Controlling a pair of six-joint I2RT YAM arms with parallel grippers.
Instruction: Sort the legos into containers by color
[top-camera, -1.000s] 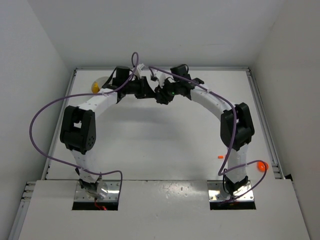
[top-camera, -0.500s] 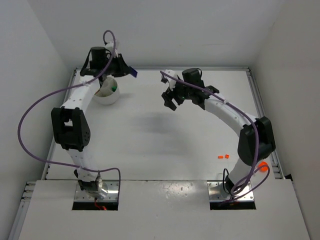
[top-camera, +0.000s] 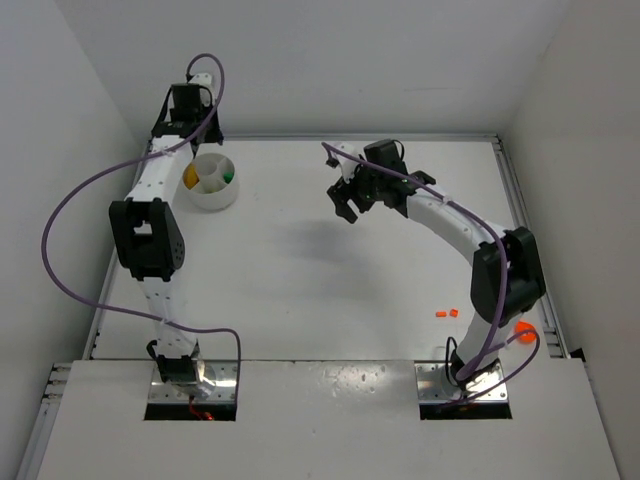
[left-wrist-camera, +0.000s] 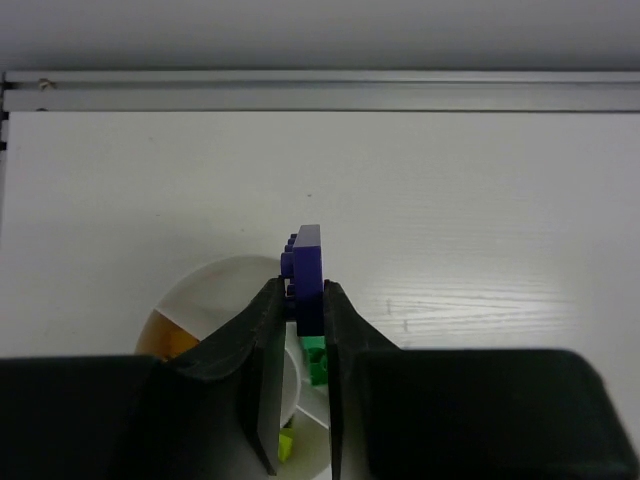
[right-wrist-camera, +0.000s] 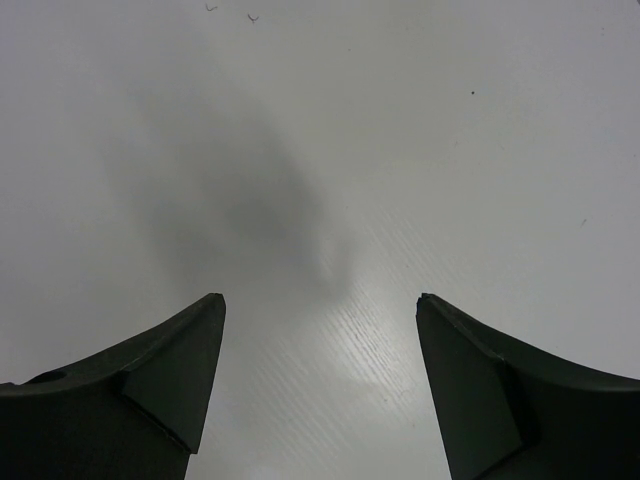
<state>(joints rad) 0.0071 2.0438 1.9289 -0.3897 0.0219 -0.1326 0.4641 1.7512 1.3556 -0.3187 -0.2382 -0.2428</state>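
Observation:
I will next move my left gripper back and down into the dish's empty section (top-camera: 209, 159) (left-wrist-camera: 222, 292) to let go of the blue lego apart from green.
The white divided dish (top-camera: 212, 192) stands at the back left of the table. It holds green legos (left-wrist-camera: 316, 356), a yellow one (left-wrist-camera: 287, 445) and an orange-yellow one (left-wrist-camera: 170, 340) in separate sections. My left gripper (left-wrist-camera: 298, 292) hangs over the dish, shut on a dark blue lego (left-wrist-camera: 305, 268) that stands on edge between the fingers. My right gripper (top-camera: 346, 203) hovers open over the bare middle back of the table, with nothing between its fingers (right-wrist-camera: 190, 340). Two small orange legos (top-camera: 446, 313) lie at the near right, and a rounder orange piece (top-camera: 523, 331) lies by the right arm's base.
A metal rail (left-wrist-camera: 320, 90) runs along the table's back edge just beyond the dish. Purple cables (top-camera: 60, 250) loop off both arms. White walls close in the table on the left, back and right.
The two grippers were together at the middle back. My left arm has swung left with the blue lego to above the dish. My right gripper has opened and drawn back to the right.

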